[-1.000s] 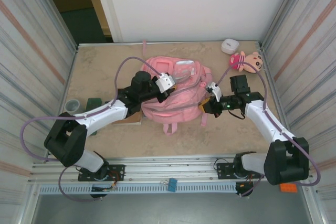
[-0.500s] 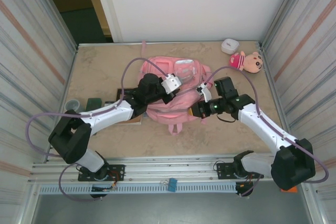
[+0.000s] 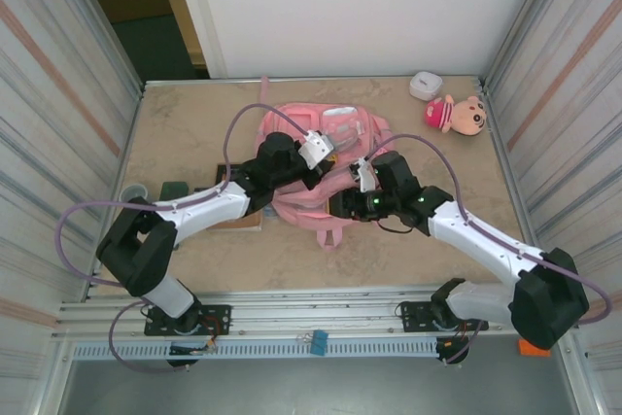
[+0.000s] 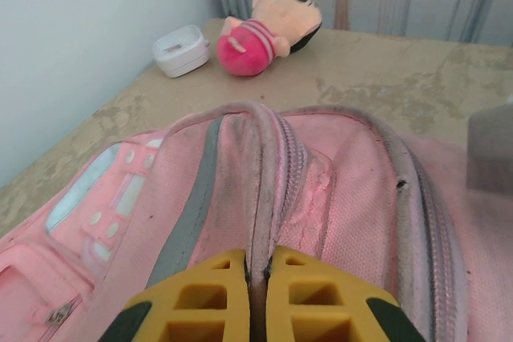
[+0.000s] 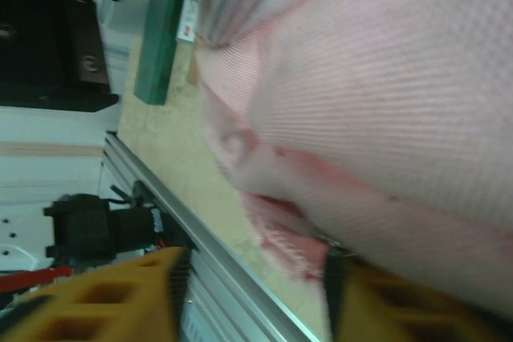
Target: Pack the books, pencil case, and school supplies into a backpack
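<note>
My left gripper's fingers are shut on the fabric beside the zipper, so it will pull the raised fold of the backpack toward the brown book [image 3: 241, 222] next, then open to release it.
The pink backpack [image 3: 326, 167] lies flat mid-table. My left gripper [image 3: 318, 151] is over its top, and in the left wrist view the yellow fingers [image 4: 216, 294] are shut on a raised ridge of fabric beside the backpack's zipper [image 4: 276, 174]. My right gripper [image 3: 340, 206] is at the backpack's near edge and stands open. Between its blurred fingers [image 5: 104, 302], a pink strap end [image 5: 288, 238] hangs loose under the backpack body [image 5: 385, 78]. A corner of the brown book [image 3: 241, 222] shows on the table under the left arm.
A green object [image 3: 175, 189] and a small cup [image 3: 133, 191] sit at the left. A pink-clad plush doll [image 3: 457, 112] and a white box [image 3: 425, 85] lie at the back right. The metal rail [image 5: 232, 278] runs along the table's near edge.
My right gripper has opened and moved left along the backpack's near edge. The left gripper, still shut on the fabric, shifted slightly right, and the backpack bunched up a little.
</note>
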`<state>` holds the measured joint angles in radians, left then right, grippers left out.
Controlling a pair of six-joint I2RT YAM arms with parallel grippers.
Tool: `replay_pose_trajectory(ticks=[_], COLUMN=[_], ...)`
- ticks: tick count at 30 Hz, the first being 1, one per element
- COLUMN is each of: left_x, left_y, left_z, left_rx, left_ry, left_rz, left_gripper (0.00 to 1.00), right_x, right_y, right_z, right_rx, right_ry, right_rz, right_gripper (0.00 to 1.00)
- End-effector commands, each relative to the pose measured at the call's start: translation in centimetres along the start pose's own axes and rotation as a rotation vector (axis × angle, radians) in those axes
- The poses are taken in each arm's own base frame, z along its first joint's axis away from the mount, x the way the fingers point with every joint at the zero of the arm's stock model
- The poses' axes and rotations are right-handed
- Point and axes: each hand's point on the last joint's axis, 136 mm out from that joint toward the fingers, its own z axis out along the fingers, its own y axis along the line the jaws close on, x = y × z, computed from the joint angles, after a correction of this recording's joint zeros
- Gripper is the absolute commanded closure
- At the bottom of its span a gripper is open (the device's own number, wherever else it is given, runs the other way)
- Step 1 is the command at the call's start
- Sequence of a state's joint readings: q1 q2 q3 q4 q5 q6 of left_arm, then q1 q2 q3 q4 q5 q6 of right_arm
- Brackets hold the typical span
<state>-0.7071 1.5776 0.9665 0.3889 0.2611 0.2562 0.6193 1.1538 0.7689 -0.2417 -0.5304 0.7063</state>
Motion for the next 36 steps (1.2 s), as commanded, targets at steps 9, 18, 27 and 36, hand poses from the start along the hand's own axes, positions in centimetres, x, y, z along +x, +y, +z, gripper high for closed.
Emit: replay_pose_trajectory(ticks=[9,18,27,36], left_x=[-7.4,-7.0,-5.1,1.1], left_y=[-3.2,-2.9,1.0,-4.2], left_z=[-4.6,-4.4,-8.7,-16.4], left_rx=[0.370,0.374,-0.024,-0.163], left_ry=[-0.309,-0.249,-0.005,0.195], left_rz=[0.111,0.075,-0.180,-0.597], left_gripper=[1.00,1.00,0.56,0.53], right_x=[-4.1,-8.0,-8.6,-8.0], right_y=[-4.7,-2.0,0.6,2.2], right_z=[-3.6,-2.1,-2.7,-1.9], right_rx=[-0.019,-0.093,-0.117,-0.099], right_ry=[-0.273,-0.362,-0.496,-0.490], right_rz=[0.410,0.361,0.294,0.231], right_gripper=[0.12,0.64,0.91,0.92])
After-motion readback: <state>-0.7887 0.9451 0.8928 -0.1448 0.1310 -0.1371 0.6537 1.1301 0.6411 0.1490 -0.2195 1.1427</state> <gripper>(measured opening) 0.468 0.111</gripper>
